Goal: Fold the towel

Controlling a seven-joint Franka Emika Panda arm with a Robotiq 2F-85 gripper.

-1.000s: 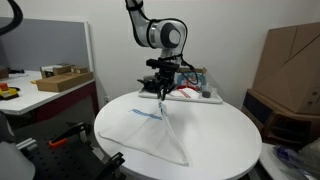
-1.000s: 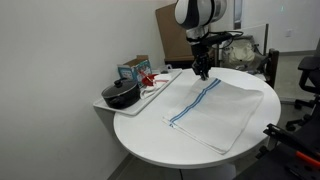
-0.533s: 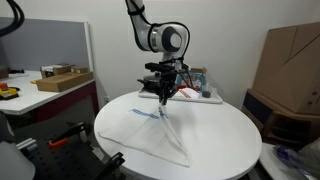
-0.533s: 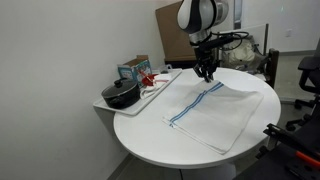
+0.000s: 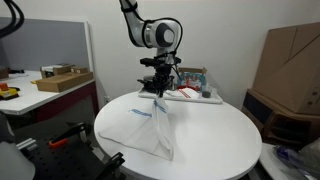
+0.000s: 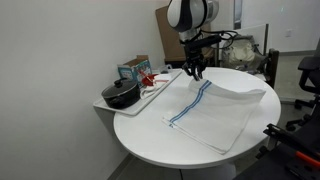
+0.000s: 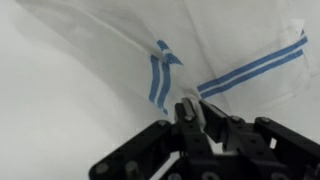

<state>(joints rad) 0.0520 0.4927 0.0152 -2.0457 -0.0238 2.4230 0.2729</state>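
Note:
The cloth hangs slack below the pinched corner, so my gripper will turn and draw the corner up and toward the tray at the table's edge, then release it.
A white towel with blue stripes [image 6: 215,110] lies on the round white table [image 6: 150,135]. My gripper [image 6: 192,73] is shut on a corner of the towel and holds that corner lifted above the rest of the cloth. In an exterior view the towel [image 5: 152,130] hangs from the gripper [image 5: 157,93] and drapes down to the table [image 5: 215,140]. The wrist view shows the jaws [image 7: 195,115] pinching white fabric, with the blue stripes [image 7: 160,80] just beyond them.
A tray [image 6: 175,74] at the table's edge holds a black pot [image 6: 122,95] and small items. Cardboard boxes [image 5: 290,60] stand behind the table. A side table with a box [image 5: 62,78] stands nearby. A black device [image 5: 75,135] sits below the table's edge.
The gripper has carried the held towel corner sideways across the table toward the tray. The lifted part of the towel has folded over further.

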